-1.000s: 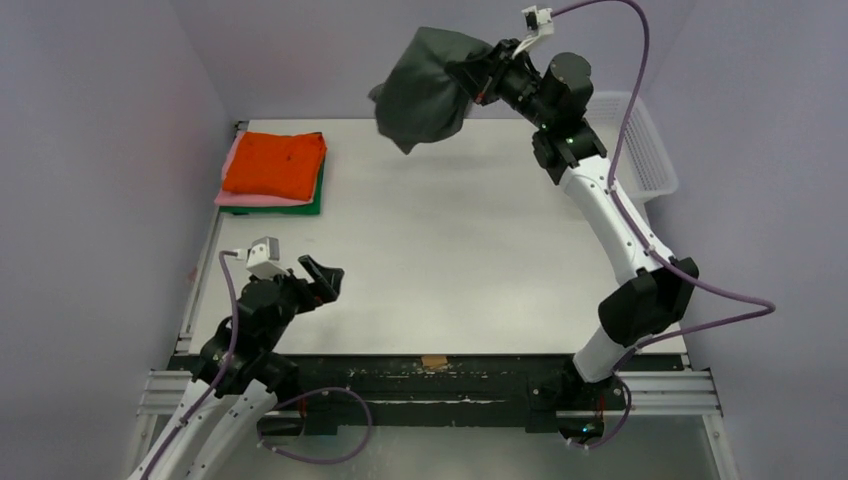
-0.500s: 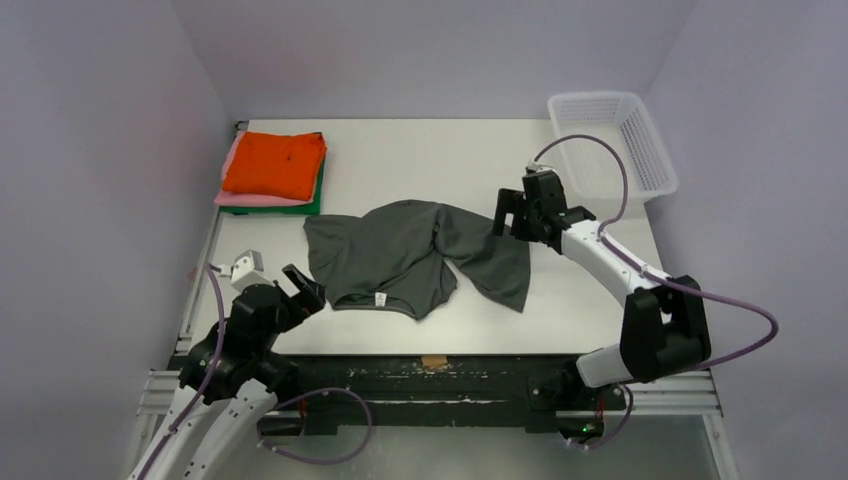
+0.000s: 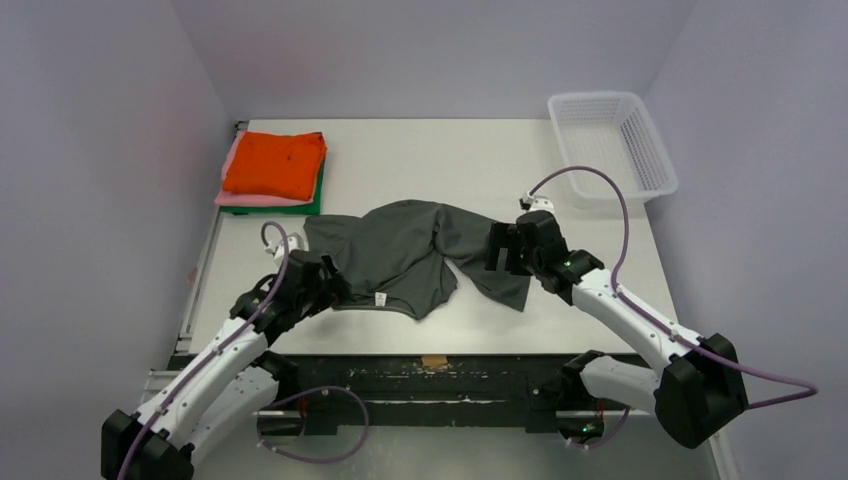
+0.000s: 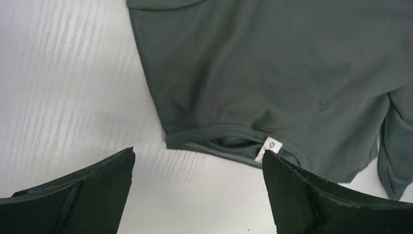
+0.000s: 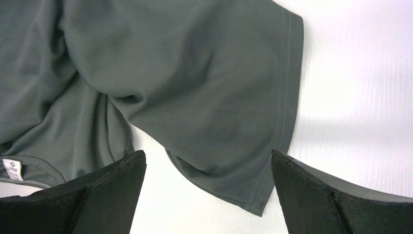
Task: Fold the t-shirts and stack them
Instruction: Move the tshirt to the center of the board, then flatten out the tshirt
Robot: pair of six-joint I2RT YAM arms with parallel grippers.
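Note:
I should next move my left gripper outward and down onto the grey t-shirt's side edge beyond the collar (image 4: 174,108) and close it, because the open fingers are short of that edge.
A dark grey t-shirt (image 3: 400,250) lies crumpled on the table's middle, its collar and white label (image 4: 268,147) facing the near edge. My left gripper (image 3: 325,280) stands open at the shirt's near left corner; in the left wrist view its jaws (image 4: 198,155) are spread wide just short of the collar, holding nothing. My right gripper (image 3: 497,248) is open over the shirt's right side, its jaws (image 5: 208,153) either side of a hemmed edge of the grey cloth (image 5: 195,87). A folded stack sits at the back left: orange (image 3: 275,163) on pink (image 3: 232,195) on green (image 3: 312,205).
A white mesh basket (image 3: 660,170) stands at the back right corner. A small brown tape mark (image 3: 434,361) sits on the table's near edge. Purple cables loop above both arms.
The right gripper, which held the grey shirt bunched high at the back, opened and let it fall onto the table, then came down beside it. The left arm lowered toward the collar.

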